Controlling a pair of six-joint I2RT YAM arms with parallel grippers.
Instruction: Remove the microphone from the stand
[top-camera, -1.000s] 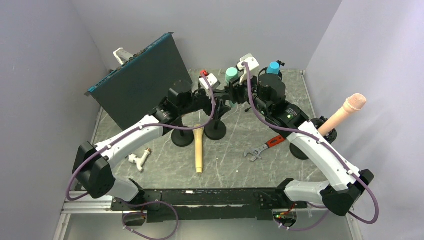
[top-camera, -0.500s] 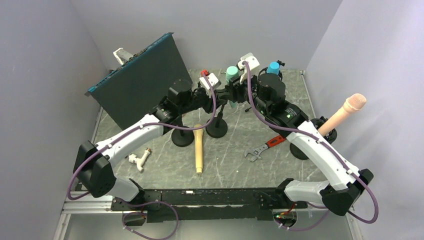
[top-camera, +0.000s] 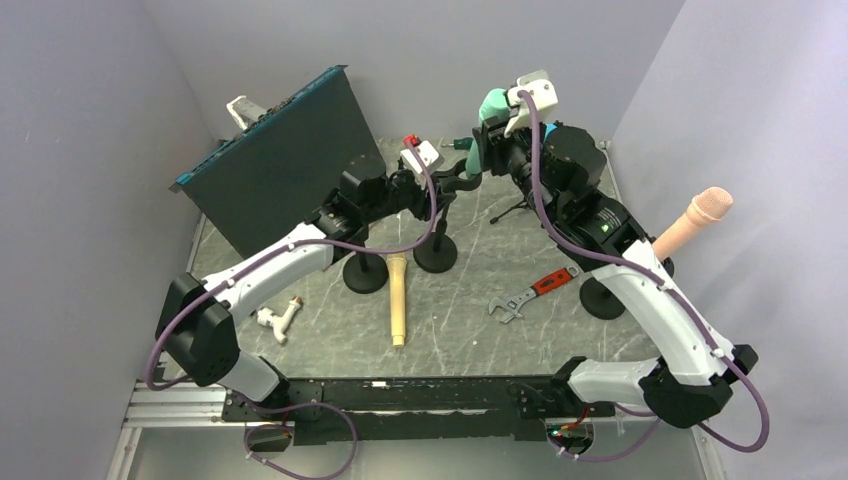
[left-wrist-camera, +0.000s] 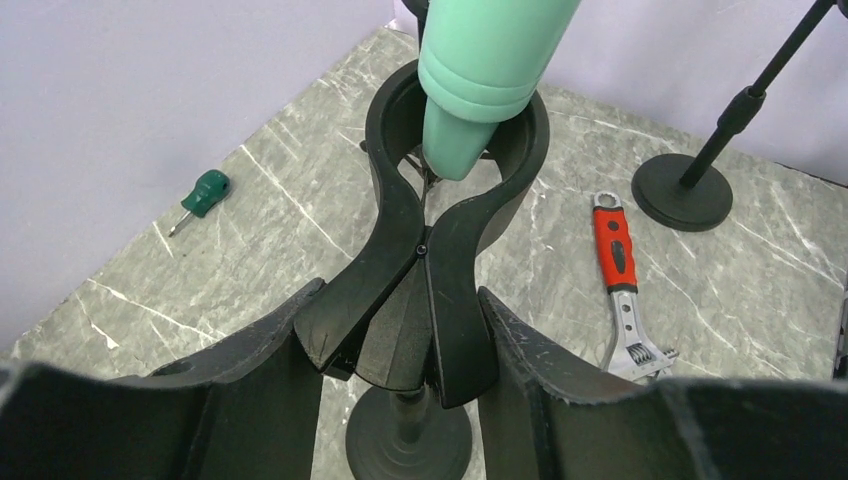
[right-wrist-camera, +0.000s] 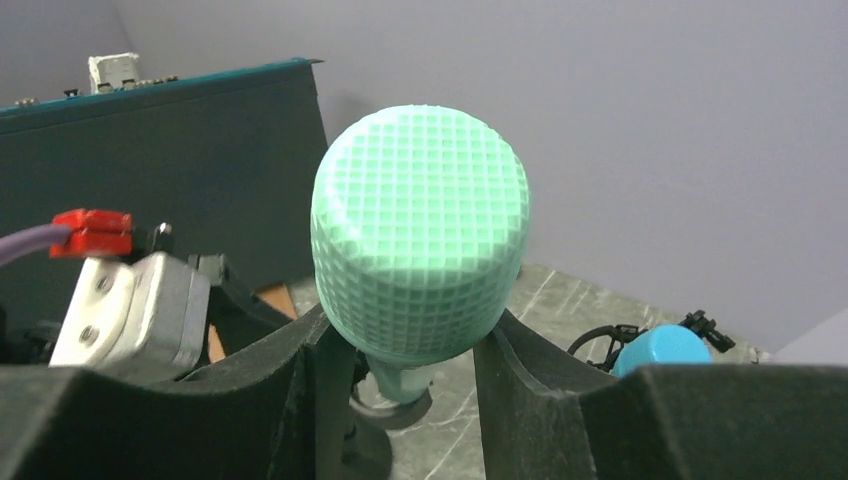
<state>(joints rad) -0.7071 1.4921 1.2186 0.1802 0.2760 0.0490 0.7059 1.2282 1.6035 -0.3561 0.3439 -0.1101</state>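
Note:
I will swing my right gripper back and down next, tilt the green microphone flat and then release it, since bare tabletop beside the beige microphone lies below and back.
My right gripper is shut on the green microphone, which it holds upright and raised at the back of the table. In the right wrist view its meshed head fills the space between my fingers. My left gripper is opening on the handles of the stand's black clip. The microphone's lower end hangs at the mouth of the clip's ring, and I cannot tell if they touch. The stand's round base sits on the table below the clip.
A beige microphone lies beside a second stand base. A red-handled wrench lies in the middle. At the right a pink microphone sits in its stand. A dark board leans at back left. A green screwdriver lies near the wall.
My right gripper has lifted the green microphone up and back, out of the clip. My left gripper has begun to open at the clip's handles and the stand has barely moved.

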